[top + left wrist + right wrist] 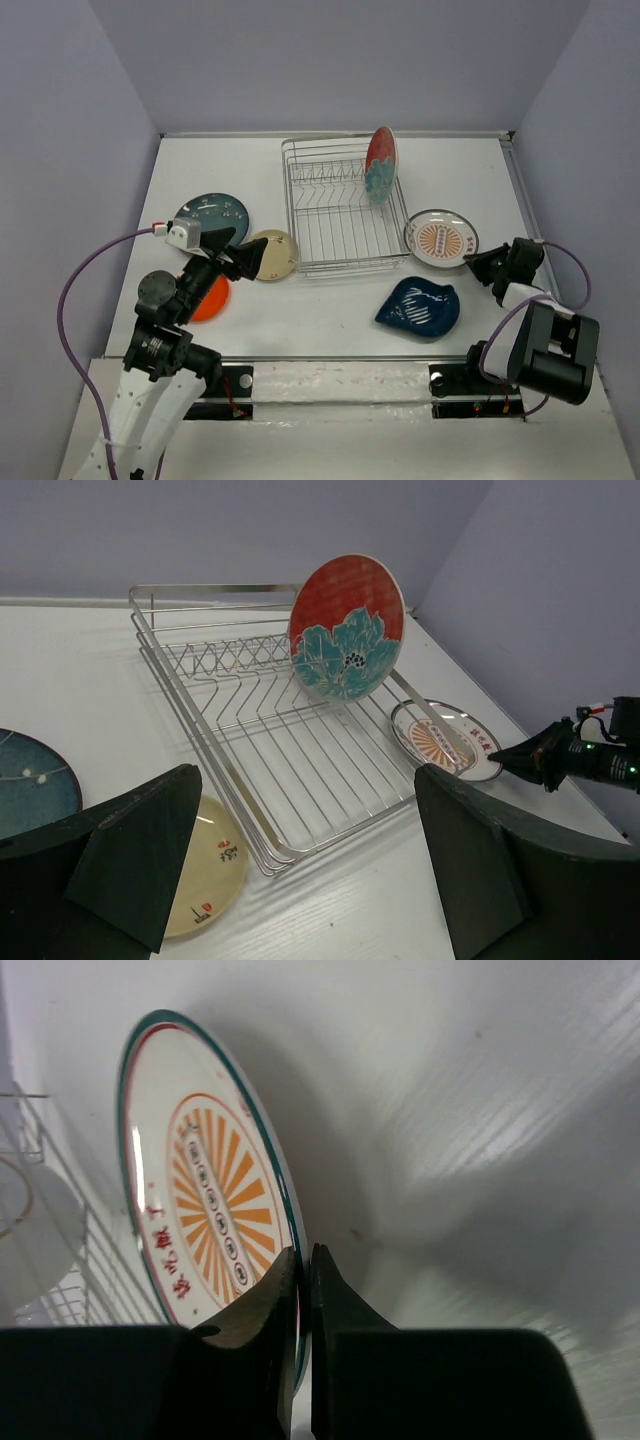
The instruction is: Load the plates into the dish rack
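Note:
The rack slot (359,181) beside the upright plate stands empty, outward of my right gripper. Next, my right gripper lifts, moves to the left in the top view, lowers and releases there.
The dish rack (340,215) stands mid-table with the teal-and-red plate (381,165) upright in its far right slot; both also show in the left wrist view, the rack (300,740) and the plate (347,627). My right gripper (478,262) is shut on the near rim of the white sunburst plate (441,237), just right of the rack; the right wrist view shows that rim (210,1200) pinched between the fingers (304,1255). My left gripper (240,258) is open and empty above the beige plate (272,254). The dark teal plate (213,215), orange plate (210,298) and dark blue wavy plate (419,307) lie flat.
The orange plate is partly hidden under my left arm. The dark blue plate lies near the front edge, right of centre. Grey walls close in the table on the left, back and right.

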Available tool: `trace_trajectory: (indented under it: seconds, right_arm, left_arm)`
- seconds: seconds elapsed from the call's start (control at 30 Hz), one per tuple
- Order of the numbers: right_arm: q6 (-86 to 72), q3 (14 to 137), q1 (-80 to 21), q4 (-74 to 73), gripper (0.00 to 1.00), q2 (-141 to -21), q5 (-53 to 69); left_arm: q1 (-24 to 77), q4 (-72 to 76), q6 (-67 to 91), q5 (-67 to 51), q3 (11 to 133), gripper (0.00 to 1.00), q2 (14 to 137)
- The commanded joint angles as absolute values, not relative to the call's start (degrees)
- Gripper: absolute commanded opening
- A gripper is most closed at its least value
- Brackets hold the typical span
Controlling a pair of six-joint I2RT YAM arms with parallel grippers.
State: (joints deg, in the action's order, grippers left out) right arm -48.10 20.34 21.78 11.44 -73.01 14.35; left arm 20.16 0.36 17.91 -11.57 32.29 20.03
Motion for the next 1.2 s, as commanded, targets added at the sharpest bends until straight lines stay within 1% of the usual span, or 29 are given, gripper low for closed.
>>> trace_trajectory:
  seconds: [0.0,0.03,0.13,0.2,0.27,0.4,0.5,0.53,0.57,0.6,0.63,0.67,0.7,0.73,0.77,0.8,0.87,0.9,0.93,1.0,1.03,1.13,1.17]
  right_arm:
    - [-50.5,21.1,22.1,9.9,0.07,-63.1,2.1]
    - [-49.5,21.7,22.1,8.4,0.07,-58.4,0.4]
    - [-47.2,25.5,22.1,3.1,0.07,-51.4,-5.4]
    - [-44.7,28.1,22.1,0.3,0.07,-45.9,-6.9]
    - [-43.0,33.4,22.1,-1.9,0.07,-42.8,-7.0]
    - [-43.8,43.7,22.1,-3.1,0.07,-42.5,-2.4]
    - [-43.2,54.6,18.5,-3.9,0.07,-46.3,2.5]
    - [-41.3,57.5,13.1,-4.3,0.07,-49.4,1.3]
    - [-41.3,60.6,9.4,-5.1,0.07,-51.3,-0.1]
    - [-37.4,67.5,5.3,-6.2,0.07,-53.6,-3.7]
    - [-35.2,70.8,1.3,-8.5,0.07,-55.8,-8.7]
    - [-31.1,74.1,-5.5,-9.9,0.07,-60.9,-10.5]
    - [-29.4,80.6,-8.3,-12.7,0.07,-63.6,-14.0]
    - [-27.9,83.5,-12.9,-13.8,0.07,-66.2,-16.0]
    - [-24.9,87.9,-14.9,-14.7,0.07,-70.5,-17.6]
    - [-23.3,88.0,-16.9,-14.7,0.07,-72.3,-19.1]
    - [-18.8,92.7,-20.1,-14.9,0.07,-75.6,-24.7]
    - [-17.6,94.7,-22.6,-15.5,0.07,-79.5,-26.4]
    - [-15.1,99.1,-23.5,-17.6,0.07,-81.6,-29.6]
    - [-12.1,103.1,-27.5,-19.8,0.07,-87.4,-33.9]
    - [-10.4,106.3,-28.7,-20.0,0.07,-89.3,-39.3]
    - [-4.9,112.1,-31.9,-21.5,0.07,-96.2,-46.5]
    - [-4.6,112.1,-31.9,-21.8,0.07,-97.5,-47.5]
  left_arm:
    - [20.4,2.0,17.4,-12.0,34.0,0.99,20.6]
    - [20.4,2.0,17.5,-12.0,34.0,0.99,20.6]
    - [20.4,2.1,17.6,-12.0,34.1,0.99,20.7]
    - [20.4,2.1,17.6,-12.3,34.0,0.99,20.7]
    - [20.3,2.2,17.6,-12.2,34.1,0.99,20.9]
    - [20.2,2.3,17.7,-12.6,34.0,0.99,21.4]
    - [20.3,2.3,17.8,-12.5,34.0,0.99,21.4]
    - [20.3,2.3,17.7,-12.3,34.0,0.99,21.4]
    - [20.2,2.3,17.7,-12.0,34.1,0.99,21.4]
    - [20.2,2.2,17.8,-11.1,34.1,0.99,21.3]
    - [20.1,1.9,17.8,-10.6,34.3,0.99,21.3]
    - [20.0,1.8,17.8,-10.0,34.2,0.99,21.2]
    - [20.0,1.5,17.8,-8.8,34.3,0.99,21.2]
    - [20.0,1.0,17.8,-7.9,34.3,0.99,21.3]
    - [19.9,0.7,18.6,-5.2,34.4,0.99,21.4]
    - [19.8,0.3,18.6,-2.8,34.4,0.99,21.6]
    - [19.7,-2.2,20.9,2.4,34.6,0.99,22.2]
    - [19.5,-2.9,21.5,5.9,35.0,0.99,23.5]
    - [19.5,-4.1,22.6,6.8,35.5,0.99,24.0]
    - [19.2,-4.6,23.2,7.5,35.8,0.99,25.4]
    - [18.9,-4.8,23.6,7.6,35.9,0.99,25.5]
    - [18.4,-4.7,23.6,6.4,35.9,0.99,25.5]
    - [18.3,-4.6,23.6,5.7,35.9,0.99,25.4]
